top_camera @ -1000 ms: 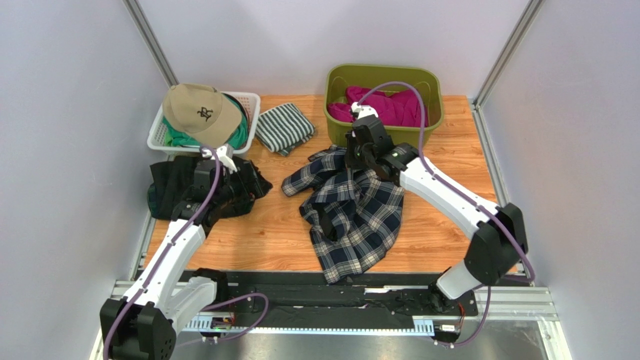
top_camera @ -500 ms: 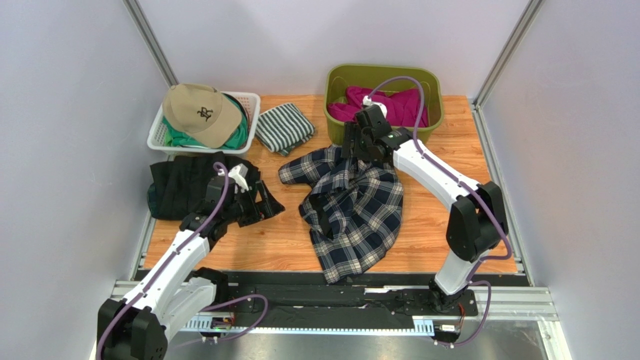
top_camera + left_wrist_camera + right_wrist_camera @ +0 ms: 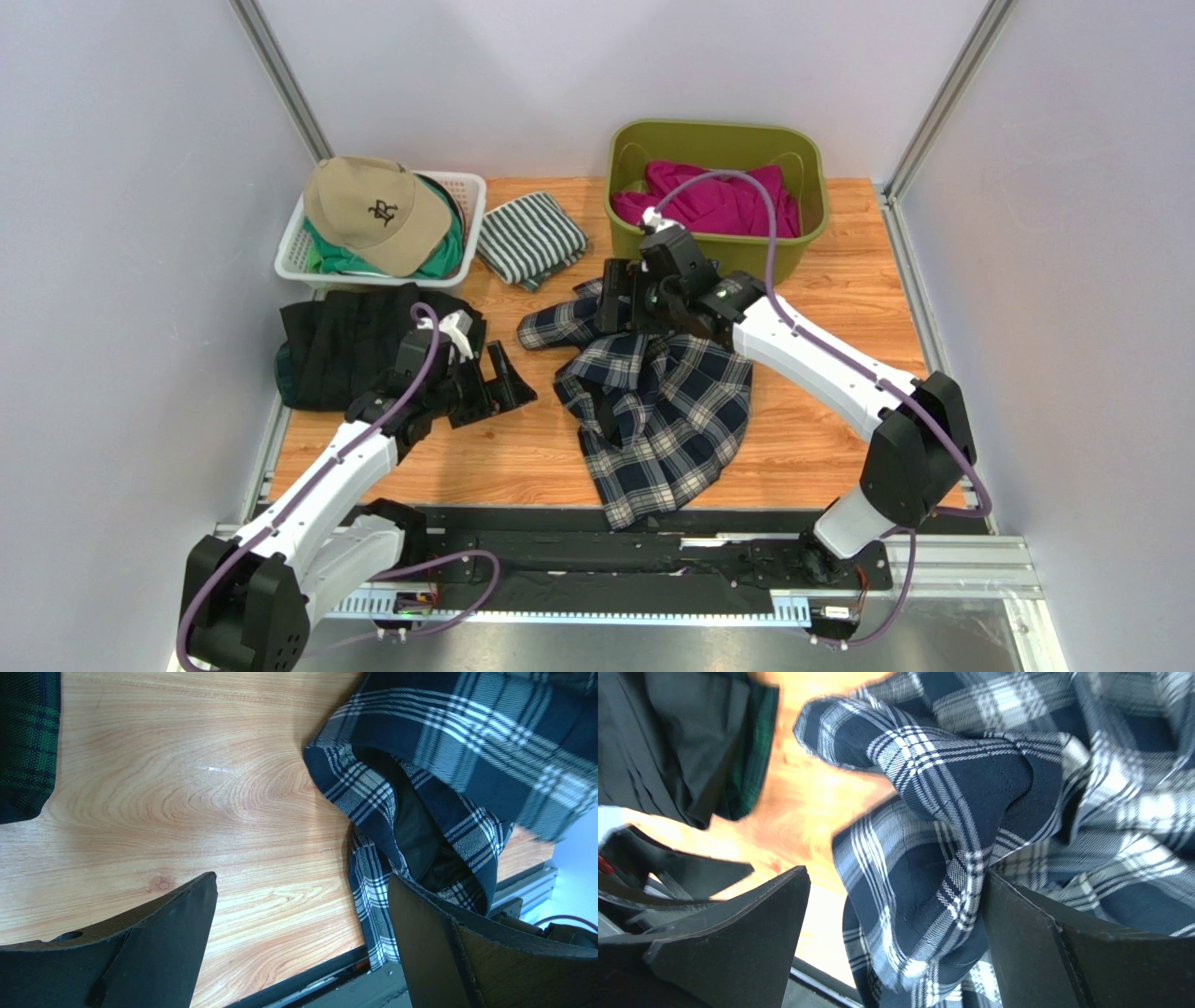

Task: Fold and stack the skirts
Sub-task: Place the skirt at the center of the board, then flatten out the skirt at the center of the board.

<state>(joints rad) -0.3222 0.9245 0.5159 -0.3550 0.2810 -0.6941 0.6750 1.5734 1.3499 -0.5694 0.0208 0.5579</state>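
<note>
I should draw my right gripper back and down to close on the near edge (image 3: 619, 389) (image 3: 910, 962) of the plaid skirt's raised flap, since it stands above the layers beneath.
The navy-white plaid skirt (image 3: 659, 406) lies crumpled in the middle of the wooden table. My right gripper (image 3: 617, 297) hovers over its far left corner, jaws wide open; in the right wrist view a loose fold of the plaid skirt (image 3: 948, 812) bulges between the fingers (image 3: 1046, 952) and brushes the right one. The black skirt (image 3: 351, 336) lies folded at the left on the green tartan skirt (image 3: 28, 735). My left gripper (image 3: 498, 385) is open over bare wood between that pile and the plaid skirt (image 3: 456, 756).
A white basket (image 3: 299, 245) at the back left holds a tan cap (image 3: 372, 207). A green-and-white striped folded cloth (image 3: 530, 238) lies beside it. An olive bin (image 3: 716, 135) with magenta cloth stands at the back. Walls enclose three sides.
My right gripper has opened, let go of the plaid skirt's far edge and shifted left. My left gripper has moved right, off the dark pile towards the plaid skirt.
</note>
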